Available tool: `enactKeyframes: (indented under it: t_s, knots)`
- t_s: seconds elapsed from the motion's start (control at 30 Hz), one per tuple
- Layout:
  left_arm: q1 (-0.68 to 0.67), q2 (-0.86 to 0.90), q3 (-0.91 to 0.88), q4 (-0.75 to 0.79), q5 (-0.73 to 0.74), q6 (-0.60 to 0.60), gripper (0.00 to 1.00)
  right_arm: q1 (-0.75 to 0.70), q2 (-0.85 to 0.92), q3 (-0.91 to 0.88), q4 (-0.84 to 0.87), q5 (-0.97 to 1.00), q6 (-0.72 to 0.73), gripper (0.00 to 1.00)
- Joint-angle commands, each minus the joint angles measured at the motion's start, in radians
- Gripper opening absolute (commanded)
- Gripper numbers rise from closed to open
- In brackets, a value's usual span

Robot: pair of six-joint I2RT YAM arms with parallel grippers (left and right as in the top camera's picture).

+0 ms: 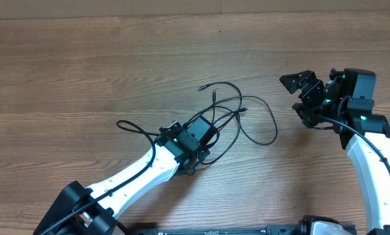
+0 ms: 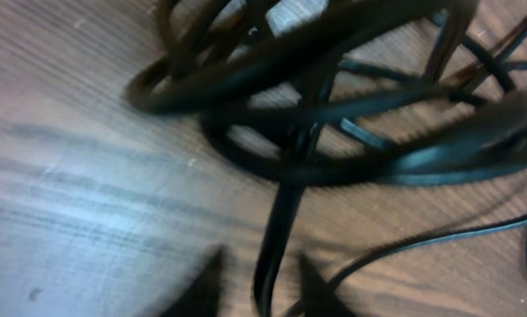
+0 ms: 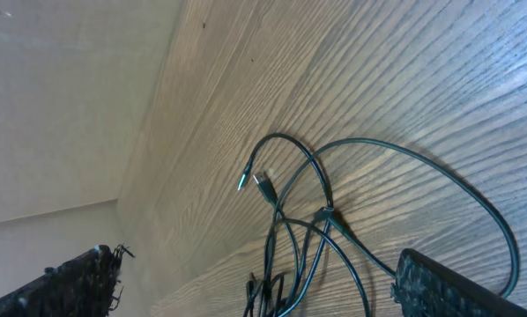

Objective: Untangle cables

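The crossing cables lie below my right gripper, left in the overhead view. It should next lower across onto one of them beside my left gripper and close.
The cables (image 1: 222, 116) lie as thin black strands in loose crossing loops at the middle of the wooden table (image 1: 84, 65). One plug end (image 1: 212, 93) points up and left. My left gripper (image 1: 196, 142) sits on the lower left part of the tangle. In its blurred wrist view a black strand of the cables (image 2: 285, 220) runs down between the two fingertips (image 2: 206, 286), and the gripper (image 2: 262, 291) is shut on it. My right gripper (image 1: 299, 98) hangs open to the right of the cables, apart from them. Its wrist view shows the cables (image 3: 321, 216) between wide-spread fingers (image 3: 457, 286).
One strand (image 1: 126, 124) trails out to the left of the left arm (image 1: 136, 171). The right arm (image 1: 368, 150) stands along the table's right side. Bare wood surrounds the tangle on the far and left sides.
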Motion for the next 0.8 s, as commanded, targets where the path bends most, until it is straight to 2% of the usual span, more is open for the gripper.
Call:
enactKeyframes:
  t_s: [0.0,0.07,0.17,0.33,0.43,0.57,0.77]
  knots:
    - [0.008,0.0,-0.003,0.034,-0.06,-0.017,0.04,-0.003,0.0,0.006,0.0,0.003,-0.01,0.98]
    - [0.027,-0.007,0.033,0.029,-0.031,0.031,0.04,-0.003,0.0,0.006,-0.016,0.003,-0.01,0.98]
    - [0.082,-0.043,0.204,-0.013,0.128,0.159,0.04,-0.002,0.0,0.006,-0.047,0.001,-0.058,0.98]
    - [0.127,-0.054,0.586,-0.209,0.207,0.36,0.04,0.029,0.0,0.006,-0.061,-0.101,-0.224,1.0]
    - [0.13,-0.054,0.709,-0.277,0.216,0.518,0.04,0.035,0.0,0.006,-0.064,-0.102,-0.234,1.0]
    - [0.151,-0.055,0.805,-0.344,0.097,0.535,0.04,0.035,0.0,0.006,-0.064,-0.103,-0.234,1.0]
    - [0.331,-0.113,0.948,-0.39,0.157,0.557,0.04,0.051,0.0,0.006,-0.106,-0.165,-0.249,1.0]
